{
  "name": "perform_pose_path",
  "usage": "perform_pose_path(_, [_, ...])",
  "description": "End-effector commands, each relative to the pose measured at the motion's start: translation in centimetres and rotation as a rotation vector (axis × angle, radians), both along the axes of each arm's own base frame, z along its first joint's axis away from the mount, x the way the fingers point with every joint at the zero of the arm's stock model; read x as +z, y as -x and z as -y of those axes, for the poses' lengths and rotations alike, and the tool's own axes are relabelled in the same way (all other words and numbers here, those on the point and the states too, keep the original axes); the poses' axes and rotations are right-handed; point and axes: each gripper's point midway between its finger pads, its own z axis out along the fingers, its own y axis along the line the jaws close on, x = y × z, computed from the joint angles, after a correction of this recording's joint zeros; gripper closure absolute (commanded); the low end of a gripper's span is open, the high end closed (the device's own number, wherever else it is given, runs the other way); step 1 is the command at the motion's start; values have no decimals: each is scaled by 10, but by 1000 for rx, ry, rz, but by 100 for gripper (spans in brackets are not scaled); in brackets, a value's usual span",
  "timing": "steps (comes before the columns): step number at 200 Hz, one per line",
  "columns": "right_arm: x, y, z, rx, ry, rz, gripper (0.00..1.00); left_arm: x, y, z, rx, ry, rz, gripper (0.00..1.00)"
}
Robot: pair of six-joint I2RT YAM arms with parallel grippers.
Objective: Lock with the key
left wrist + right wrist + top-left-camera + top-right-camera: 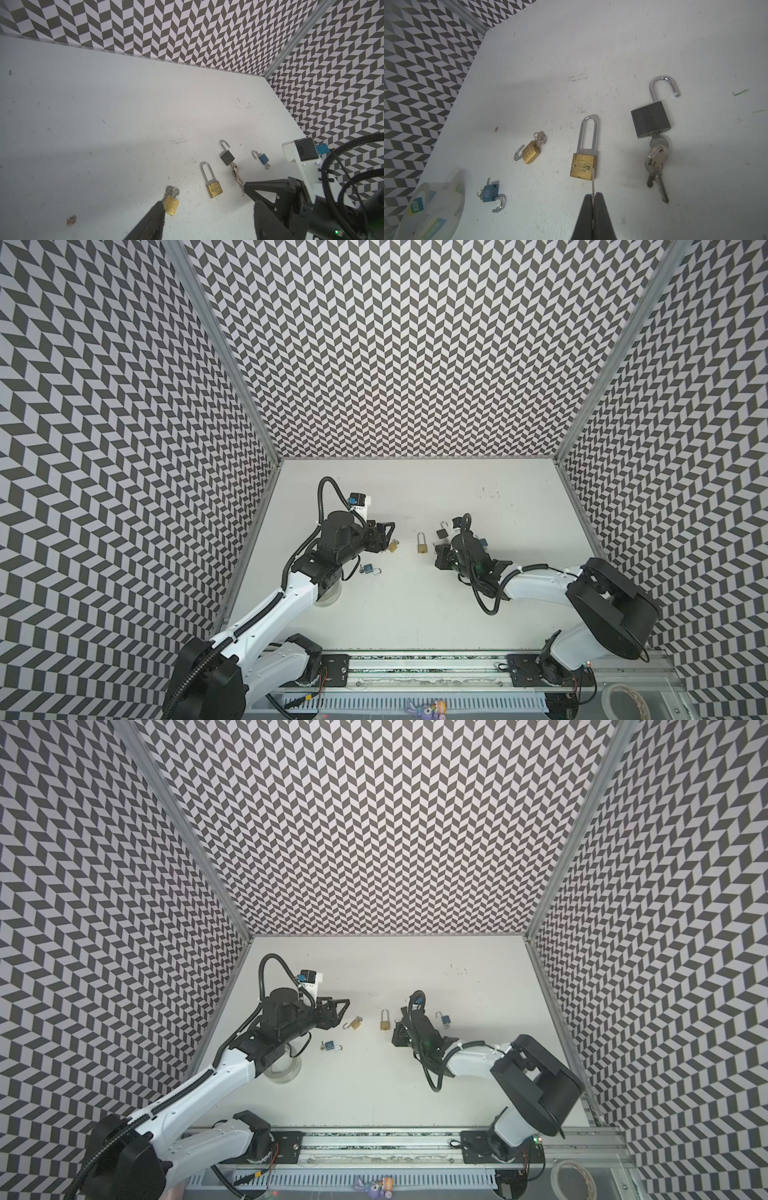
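My right gripper lowers toward the brass padlock next and releases the key on the bare tabletop (606, 168) beside its body (430, 549), since that spot is below it.
A brass padlock with a long shackle (422, 548) (385, 1025) (215, 189) (583, 166) lies flat mid-table. My right gripper (592, 196) (437, 560) is shut on a thin silver key (593, 182). The blade is seen edge-on and points at the padlock's body, crossing its lower edge near the right corner in the right wrist view. Whether it touches the padlock I cannot tell. My left gripper (203, 195) (386, 537) stands open and empty, just above a small brass padlock (171, 204) (392, 546) with keys in it.
A grey padlock (650, 121) (227, 158) with an open shackle and a key bunch lies next to the right arm. One blue padlock (368, 569) lies near the left arm, another (446, 1018) beyond the right wrist. A clear tape roll (284, 1071) sits under the left arm.
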Motion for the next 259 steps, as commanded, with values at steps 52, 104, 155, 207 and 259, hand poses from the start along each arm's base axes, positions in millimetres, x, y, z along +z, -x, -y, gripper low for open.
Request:
perform_pose_path(52, [-14,-25,-13,-47,-15,-23,100,21,0,1,0,30,46,31])
perform_pose_path(104, [-32,-26,-10,-60,14,-61,97,19,0,1,-3,28,39,32])
perform_pose_path(155, [-33,-26,-5,-75,26,-61,86,18,1,0,1,29,34,31])
perform_pose_path(207, [16,-17,3,-16,35,29,63,13,2,6,-25,37,15,31])
perform_pose_path(259, [55,1,46,-15,134,160,27,6,2,29,-67,37,2,32])
